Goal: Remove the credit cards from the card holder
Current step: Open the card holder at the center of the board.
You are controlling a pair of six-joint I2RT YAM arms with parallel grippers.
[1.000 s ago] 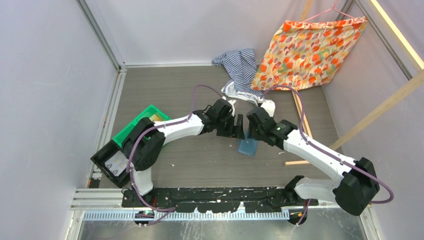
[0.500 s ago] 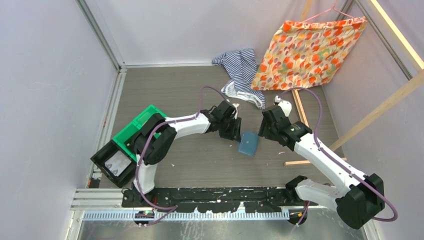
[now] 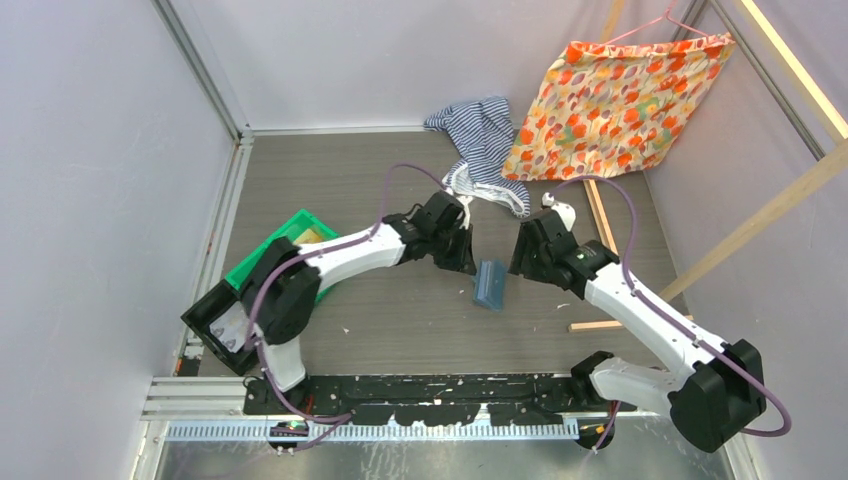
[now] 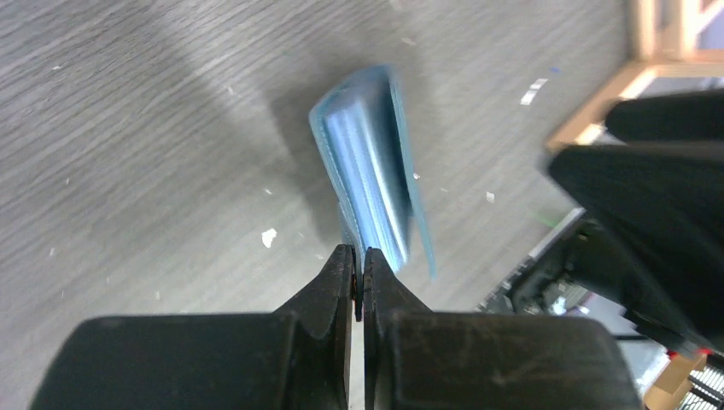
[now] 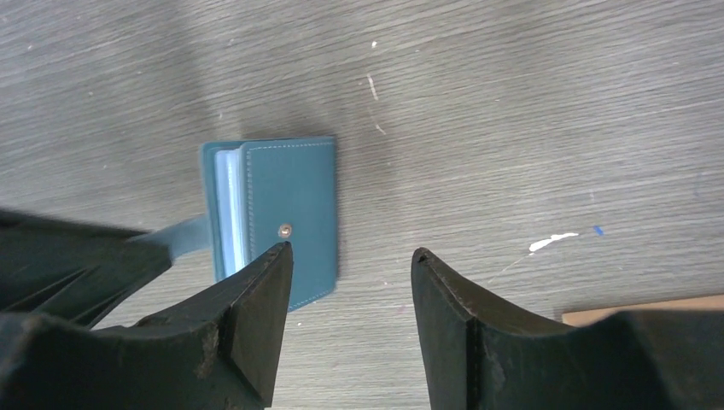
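Observation:
The holder (image 3: 490, 284) is only partly open. Next my left gripper needs to pull the holder's thin flap down and to the left in the top view and let go of it on the bare tabletop.
The slate-blue card holder (image 3: 490, 284) (image 5: 290, 213) stands tilted on its edge on the grey table, partly open, with pale layered edges showing between its panels (image 4: 371, 179). No credit cards can be made out as separate items. My left gripper (image 3: 468, 264) (image 4: 359, 256) is shut on a thin flap at the holder's left edge. My right gripper (image 3: 524, 262) (image 5: 350, 256) hovers open just right of the holder, its left fingertip over the snap side, touching nothing.
A green bin (image 3: 290, 235) and a black box (image 3: 220, 325) sit at the left edge. Striped cloth (image 3: 480, 135) lies at the back, and a floral fabric bag (image 3: 620, 100) hangs from a pink hanger at the back right. Wooden slats (image 3: 600, 225) run along the right.
The left gripper closed on the holder's edge and lifted that side, tipping the holder up on edge. The right gripper drew back to the right and opened slightly.

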